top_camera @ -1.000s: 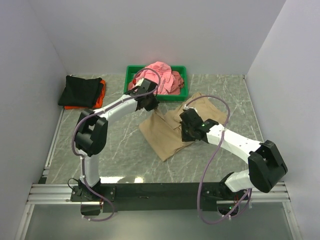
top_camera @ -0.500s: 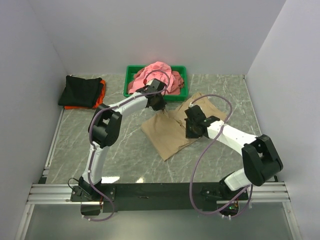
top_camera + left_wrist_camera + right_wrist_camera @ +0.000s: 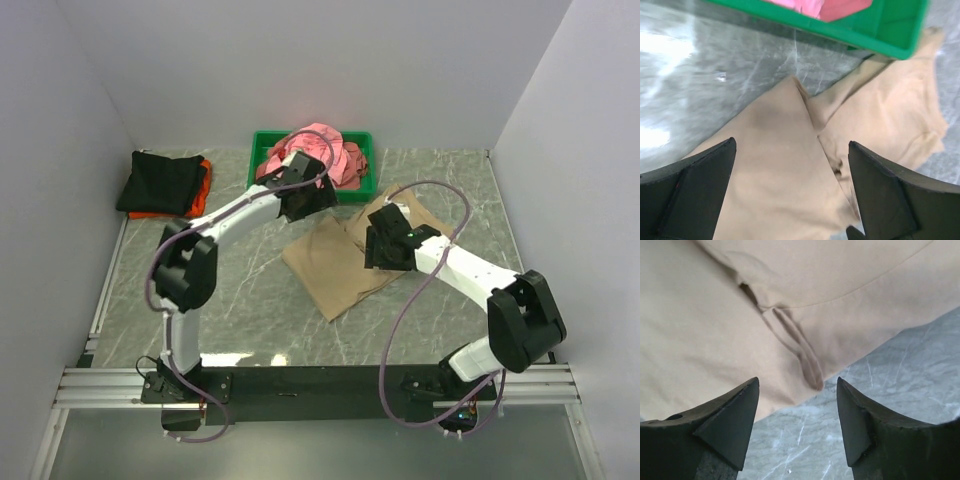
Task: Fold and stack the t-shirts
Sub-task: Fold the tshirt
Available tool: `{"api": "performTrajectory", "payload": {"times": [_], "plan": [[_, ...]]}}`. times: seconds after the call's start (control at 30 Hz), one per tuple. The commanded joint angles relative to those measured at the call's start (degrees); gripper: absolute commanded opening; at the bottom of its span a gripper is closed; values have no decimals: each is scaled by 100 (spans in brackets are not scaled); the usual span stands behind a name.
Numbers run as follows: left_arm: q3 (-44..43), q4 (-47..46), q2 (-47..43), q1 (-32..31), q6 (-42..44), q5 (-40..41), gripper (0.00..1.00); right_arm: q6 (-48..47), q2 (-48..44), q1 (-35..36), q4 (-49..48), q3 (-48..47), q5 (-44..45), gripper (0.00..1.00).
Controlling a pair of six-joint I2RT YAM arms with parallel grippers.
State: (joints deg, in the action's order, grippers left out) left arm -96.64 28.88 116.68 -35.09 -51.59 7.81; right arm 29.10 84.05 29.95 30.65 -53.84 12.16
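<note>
My right gripper swings across the tan shirt and down onto its exposed edge (image 3: 308,286) next. That edge lies lower and left in the top view, bordering bare marble.
A tan t-shirt (image 3: 340,262) lies partly folded on the marble table in the middle of the top view. My left gripper (image 3: 308,203) hovers over its far left corner, just in front of the green tray (image 3: 262,140). Its jaws are open, with only tan cloth (image 3: 785,185) below them. My right gripper (image 3: 379,250) is open above the shirt's right side, where a folded hem (image 3: 805,352) meets bare table. Pink t-shirts (image 3: 318,150) are heaped in the tray. A black t-shirt (image 3: 160,180) lies folded on an orange one (image 3: 203,190) at the far left.
The tray's green wall (image 3: 875,35) stands close ahead of the left gripper. White walls enclose the table on three sides. Grey marble tabletop (image 3: 240,300) shows in front of the tan shirt, and the black mounting rail (image 3: 320,380) runs along the near edge.
Both grippers were shut on the tan t-shirt and have opened, letting it go. The left gripper has drawn back toward the tray; the right has lifted slightly off the cloth.
</note>
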Motion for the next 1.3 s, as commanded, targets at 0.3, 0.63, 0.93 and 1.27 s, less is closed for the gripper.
{"api": "performTrajectory", "payload": {"times": [0.3, 0.63, 0.93, 1.27], "plan": [[2094, 188, -2754, 537, -122, 1012, 99, -712, 496, 2081, -69, -1144, 40, 72], [4915, 889, -5548, 1733, -790, 1406, 99, -941, 2536, 2893, 723, -2701, 884, 63], [5375, 1233, -6219, 1822, -1063, 1442, 99, -1170, 3117, 3042, 661, -2833, 594, 54], [5164, 1295, -6061, 1830, -1037, 1539, 99, -942, 3171, 3332, 942, -2842, 279, 0]]}}
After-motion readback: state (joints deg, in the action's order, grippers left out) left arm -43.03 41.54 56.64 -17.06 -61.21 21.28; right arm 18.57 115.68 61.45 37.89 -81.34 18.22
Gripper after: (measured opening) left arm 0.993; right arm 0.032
